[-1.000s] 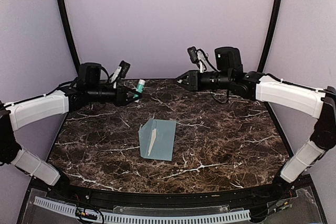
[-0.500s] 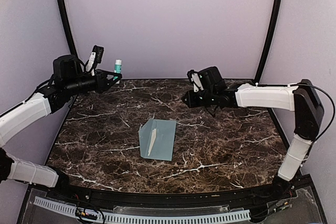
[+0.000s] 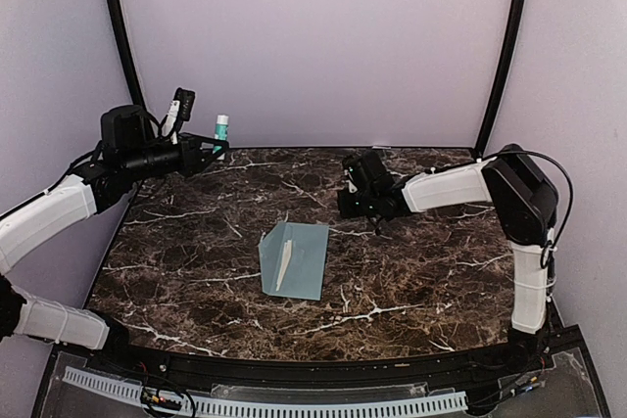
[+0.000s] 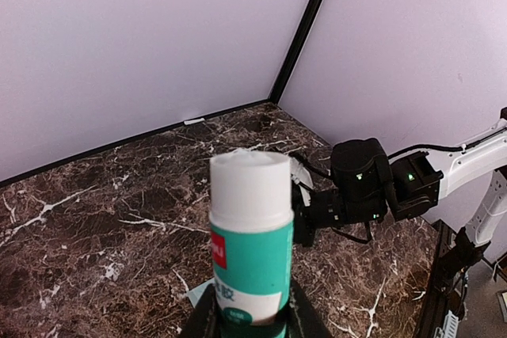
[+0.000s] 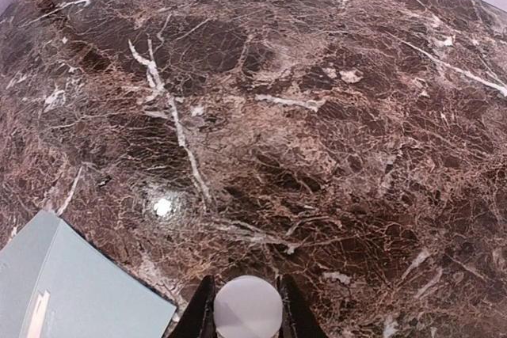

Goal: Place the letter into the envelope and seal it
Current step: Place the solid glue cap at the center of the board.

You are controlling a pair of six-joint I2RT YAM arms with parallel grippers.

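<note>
The small white round cap (image 5: 248, 306) goes onto the bare marble just beyond the envelope's far corner next. My right gripper lowers first, then releases.
The pale blue-grey envelope (image 3: 294, 259) lies flat at the table's middle, with a pale strip (image 3: 283, 263) along its left fold. No separate letter sheet shows. My left gripper (image 3: 217, 147) is raised at the far left and shut on the white-and-green glue stick (image 3: 221, 128), which it holds upright; the stick fills the left wrist view (image 4: 249, 235) between the gripper (image 4: 252, 314). My right gripper (image 3: 343, 201) is low over the table, just beyond the envelope's far right corner. It is shut on a small white round cap (image 5: 248, 306). The envelope's corner shows in the right wrist view (image 5: 71, 294).
The dark marble table (image 3: 421, 271) is ringed by a black curved frame (image 3: 124, 56) and lilac walls. The right arm (image 4: 372, 187) shows across the table in the left wrist view. A bright light reflection (image 5: 162, 206) lies on the marble near the envelope.
My left arm swung the glue stick from the back centre out to the far left and up. My right gripper came down, close to the envelope's far right corner.
</note>
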